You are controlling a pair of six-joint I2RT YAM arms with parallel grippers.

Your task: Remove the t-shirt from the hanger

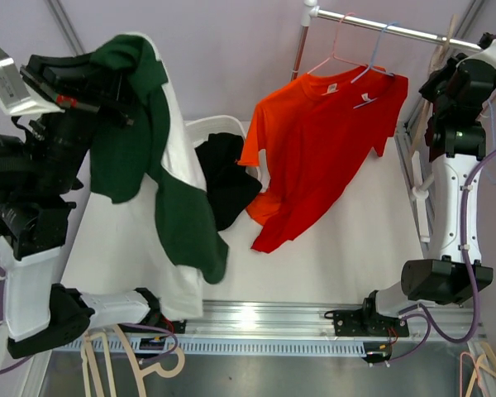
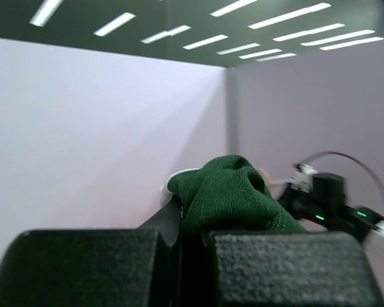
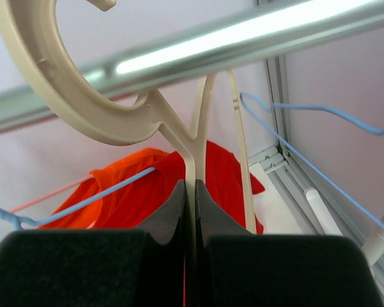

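Observation:
The bar now crosses low in the curve of the hanger's hook, so next I should lower my right gripper slightly to settle the hook on the bar (image 1: 388,29) and release the hanger's stem.
A dark green t-shirt (image 1: 140,141) hangs bunched from my left gripper (image 1: 107,70), raised high at the far left, with white cloth (image 1: 178,248) hanging behind it. In the left wrist view the gripper (image 2: 182,214) is shut on the green knit fabric (image 2: 233,198). At the right end of the metal rail (image 1: 388,29), my right gripper (image 1: 453,64) is shut on the stem of a beige plastic hanger (image 3: 70,96), whose hook sits over the rail (image 3: 243,45). In its own view the right gripper (image 3: 193,192) pinches that stem. No cloth shows on this hanger.
An orange and a red t-shirt (image 1: 314,141) hang from pink and blue wire hangers on the rail. A black garment (image 1: 223,178) lies in a white basket (image 1: 223,124) at the back. Spare beige hangers (image 1: 124,356) lie at the near left edge. A blue wire hanger (image 3: 307,128) hangs beside the beige one.

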